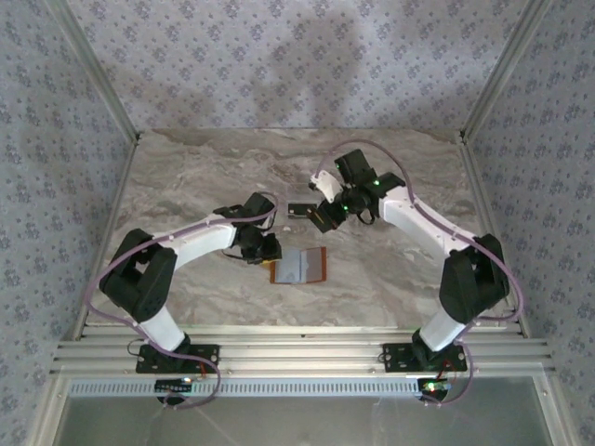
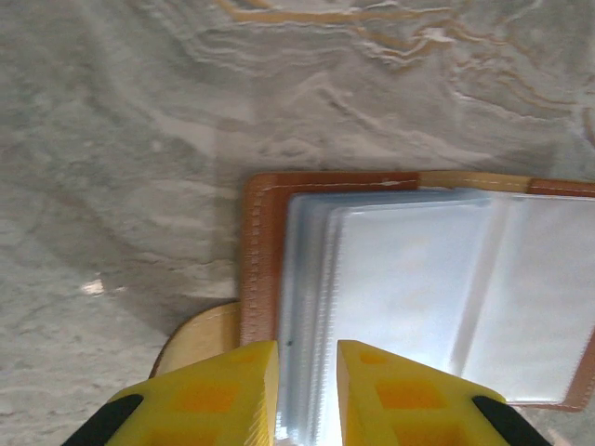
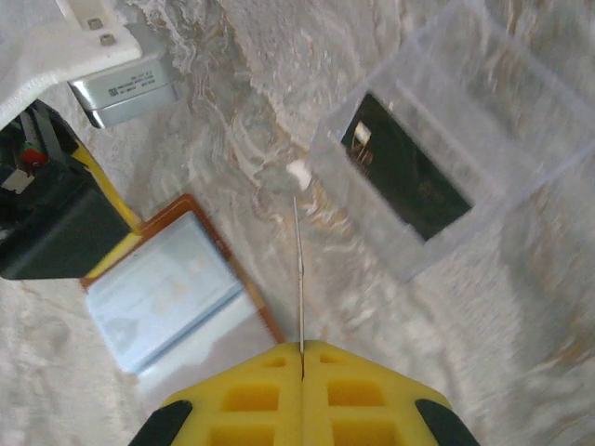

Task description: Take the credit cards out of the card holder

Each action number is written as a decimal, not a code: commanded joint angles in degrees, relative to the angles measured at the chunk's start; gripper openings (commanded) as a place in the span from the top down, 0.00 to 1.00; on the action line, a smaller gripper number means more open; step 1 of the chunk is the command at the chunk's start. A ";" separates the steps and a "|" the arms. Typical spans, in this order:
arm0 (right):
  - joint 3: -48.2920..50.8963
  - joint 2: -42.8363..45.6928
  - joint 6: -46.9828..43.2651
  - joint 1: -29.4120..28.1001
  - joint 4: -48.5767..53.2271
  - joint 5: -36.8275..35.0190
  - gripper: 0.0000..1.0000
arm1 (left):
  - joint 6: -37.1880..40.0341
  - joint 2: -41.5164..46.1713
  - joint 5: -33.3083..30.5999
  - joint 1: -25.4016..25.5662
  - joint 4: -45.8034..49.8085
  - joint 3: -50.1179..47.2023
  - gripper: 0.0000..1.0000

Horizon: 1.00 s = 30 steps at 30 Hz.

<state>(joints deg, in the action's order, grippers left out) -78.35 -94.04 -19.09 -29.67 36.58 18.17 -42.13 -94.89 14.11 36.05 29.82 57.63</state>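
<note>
My right gripper next moves outward and down, turning, over the dark credit card in the tray [image 1: 299, 210] to release, as my card stands angled to it.
The card holder [image 1: 301, 266] lies open on the marble table, orange-brown leather rim [image 2: 257, 251] around pale clear sleeves [image 2: 409, 279]. My left gripper [image 2: 307, 390] is shut on the stacked sleeve edges at the holder's left side, a narrow gap between the yellow fingers. It sits just left of the holder [image 1: 266, 253]. My right gripper [image 3: 302, 358] is shut on a thin dark credit card [image 3: 299, 269], seen edge-on, held above the table between the holder [image 3: 163, 288] and the tray. Another dark credit card [image 3: 409, 172] lies in the tray.
A clear plastic tray [image 3: 530, 102] stands on the table beyond the holder, near my right gripper [image 1: 317, 216]. Metal frame posts and patterned walls bound the table. Open marble surface lies at the far side and to the left.
</note>
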 commanded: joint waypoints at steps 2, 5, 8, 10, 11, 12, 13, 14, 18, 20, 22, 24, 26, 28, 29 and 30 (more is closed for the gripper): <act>-8.41 -6.48 -18.34 0.84 10.92 -1.87 1.00 | -0.72 2.47 0.21 -1.07 0.02 -1.38 0.76; -15.37 -11.02 -24.16 1.10 16.70 -1.09 1.00 | -0.57 2.56 0.31 -1.42 0.22 -1.81 0.76; -22.83 -15.90 -28.27 1.47 22.69 -0.19 1.00 | -0.40 2.75 0.48 -1.75 0.36 -1.99 0.76; -27.19 -18.94 -30.70 1.72 25.97 0.23 1.00 | -0.37 2.85 0.48 -2.01 0.50 -2.09 0.75; -28.79 -20.08 -31.72 1.66 27.18 0.24 1.00 | -0.39 2.92 0.48 -2.10 0.54 -2.17 0.75; -30.65 -21.38 -32.92 1.71 28.42 0.33 1.00 | -0.24 2.96 0.55 -2.25 0.58 -2.12 0.76; -32.35 -22.77 -33.88 1.67 29.56 0.41 1.00 | -0.20 3.05 0.57 -2.38 0.74 -2.17 0.75; -33.81 -23.84 -34.63 1.72 30.44 0.33 1.00 | -0.13 3.04 0.65 -2.43 0.82 -2.17 0.75; -40.17 -28.50 -37.92 1.17 33.44 -0.70 1.00 | 0.18 2.96 0.74 -2.87 1.15 -2.24 0.75; -43.27 -30.60 -39.11 0.98 34.61 -1.18 1.00 | 0.23 2.94 0.76 -3.09 1.28 -2.25 0.75; -46.59 -32.88 -40.19 0.76 35.95 -1.47 1.00 | 0.27 2.95 0.83 -3.09 1.30 -2.37 0.76; -49.28 -34.66 -40.85 0.58 36.89 -2.19 1.00 | 0.18 3.04 0.79 -3.17 1.38 -2.43 0.76; -51.42 -36.32 -41.34 0.46 37.32 -3.01 1.00 | 0.07 3.22 0.81 -3.15 1.25 -2.54 0.75; -53.22 -37.62 -42.12 0.18 37.73 -3.44 1.00 | 0.01 3.31 0.74 -3.14 1.21 -2.72 0.76; -53.70 -38.15 -42.41 0.09 37.74 -3.57 1.00 | -0.02 3.37 0.74 -3.09 1.29 -2.84 0.76; -54.21 -38.76 -42.89 -0.05 37.78 -3.57 1.00 | -0.08 3.48 0.61 -3.12 1.24 -3.00 0.76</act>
<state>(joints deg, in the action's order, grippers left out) -129.69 -130.67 -54.76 -29.08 70.35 16.45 -42.11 -93.23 14.17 33.21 29.87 55.22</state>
